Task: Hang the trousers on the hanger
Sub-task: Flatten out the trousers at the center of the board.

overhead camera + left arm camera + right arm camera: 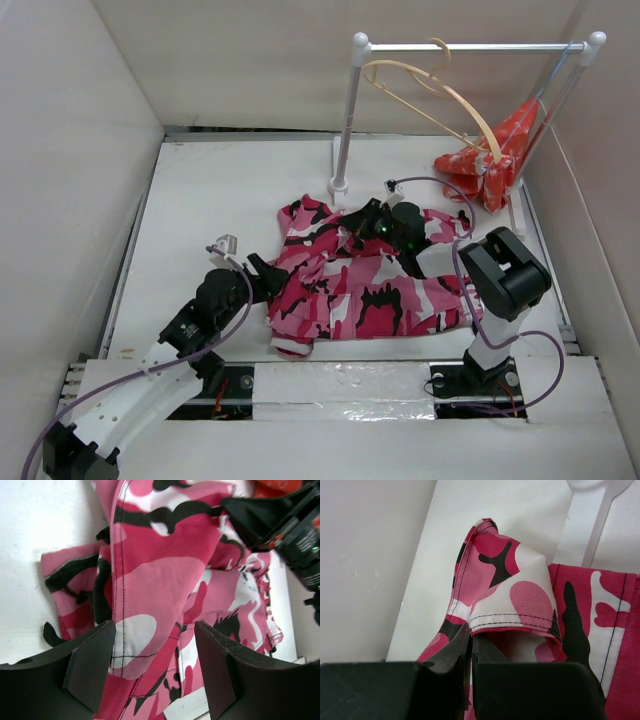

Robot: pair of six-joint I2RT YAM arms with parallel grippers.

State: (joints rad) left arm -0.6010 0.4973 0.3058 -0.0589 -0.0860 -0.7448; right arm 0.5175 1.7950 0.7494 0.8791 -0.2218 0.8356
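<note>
Next, my left gripper moves down, slightly away from my right gripper, around the thin fold of trousers [370, 290].
The camouflage trousers [370, 290] lie crumpled in the middle of the white table. The pale wooden hanger [440, 100] hangs tilted from the rail at the back, apart from both arms. My left gripper [262, 275] is at the trousers' left edge. In the left wrist view it [155, 650] stands open, its fingers [95, 665] wide apart over the cloth [160, 555], pinching nothing. My right gripper [375, 222] is at the trousers' far edge. Seen from the right wrist, it [471, 635] is shut on a stitched hem of the trousers [530, 595], which folds up above the tips.
A white rail [470, 46] on two ball-topped posts stands at the back, its left foot [338, 185] just behind the trousers. A red-orange cloth [495, 150] hangs by the right post. White walls close in the table on the left, back and right.
</note>
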